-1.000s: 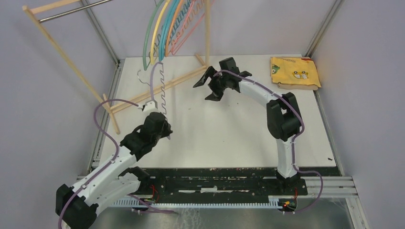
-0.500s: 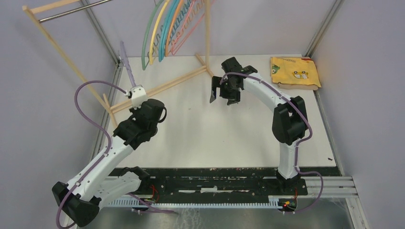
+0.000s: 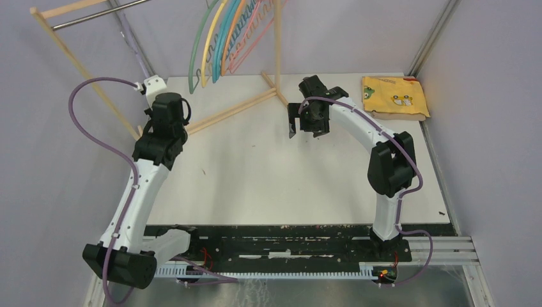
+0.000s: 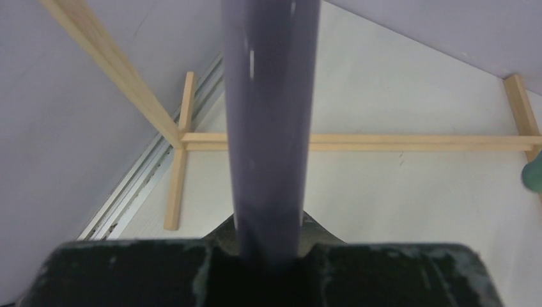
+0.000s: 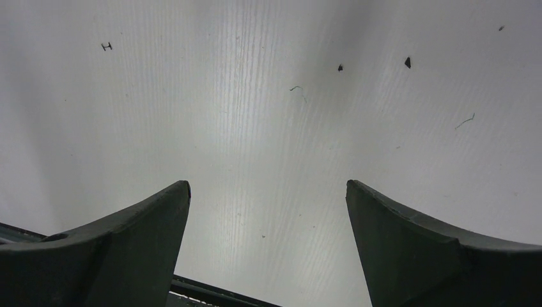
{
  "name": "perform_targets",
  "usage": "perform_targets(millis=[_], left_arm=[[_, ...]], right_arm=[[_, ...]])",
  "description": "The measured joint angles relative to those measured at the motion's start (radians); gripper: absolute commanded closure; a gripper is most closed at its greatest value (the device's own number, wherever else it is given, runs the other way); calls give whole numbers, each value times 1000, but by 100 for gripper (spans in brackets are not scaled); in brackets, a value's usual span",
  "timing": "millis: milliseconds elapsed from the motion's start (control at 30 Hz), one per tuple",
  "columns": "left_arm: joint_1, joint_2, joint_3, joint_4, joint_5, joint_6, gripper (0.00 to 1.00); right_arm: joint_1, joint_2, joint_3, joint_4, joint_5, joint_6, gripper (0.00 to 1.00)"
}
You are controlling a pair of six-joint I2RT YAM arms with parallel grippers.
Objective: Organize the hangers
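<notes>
My left gripper will next move outward toward the green hanger and release the purple hanger on the rod, because a gap parts it from the bunch of hangers.
Several pastel hangers [image 3: 220, 38] (green, yellow, teal, blue, orange, pink) hang bunched at the right end of the rack. My left gripper [image 3: 149, 89] is raised near the table's far left corner, shut on the purple hanger [image 3: 131, 48], whose thin bar rises up and left toward the rod. In the left wrist view the purple bar [image 4: 268, 121] runs straight up from between the shut jaws of my left gripper [image 4: 268, 256]. My right gripper [image 3: 305, 125] hangs open and empty over the table's middle back; its view shows my right gripper [image 5: 268, 185] above bare white table.
The light wooden rack has a metal rod [image 3: 96, 14], an upright post [image 3: 277, 45] and a base beam [image 3: 224, 115] lying across the table's back left, also in the left wrist view [image 4: 383, 142]. A folded yellow cloth [image 3: 394, 96] lies at the back right.
My left arm has swung up and to the left, carrying the purple hanger through the air toward the rod. My right gripper has drawn back slightly and turned down.
</notes>
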Motion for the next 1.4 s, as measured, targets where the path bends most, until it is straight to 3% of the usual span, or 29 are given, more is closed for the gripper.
perform_targets(millis=[300, 967, 1267, 1300, 1333, 1400], left_arm=[[105, 167, 164, 42, 235, 106, 97], [182, 330, 321, 40, 444, 135, 97], [185, 297, 292, 27, 560, 136, 28], [185, 284, 282, 28, 572, 136, 6], [185, 269, 273, 28, 580, 136, 0], [185, 238, 254, 30, 599, 137, 1]], right_arm=[[0, 0, 0, -1, 9, -1, 0], [0, 39, 73, -38, 26, -6, 0], [0, 39, 68, -35, 35, -6, 0], [0, 38, 63, -32, 36, -6, 0], [0, 38, 59, -32, 36, -6, 0], [0, 38, 47, -29, 35, -6, 0]])
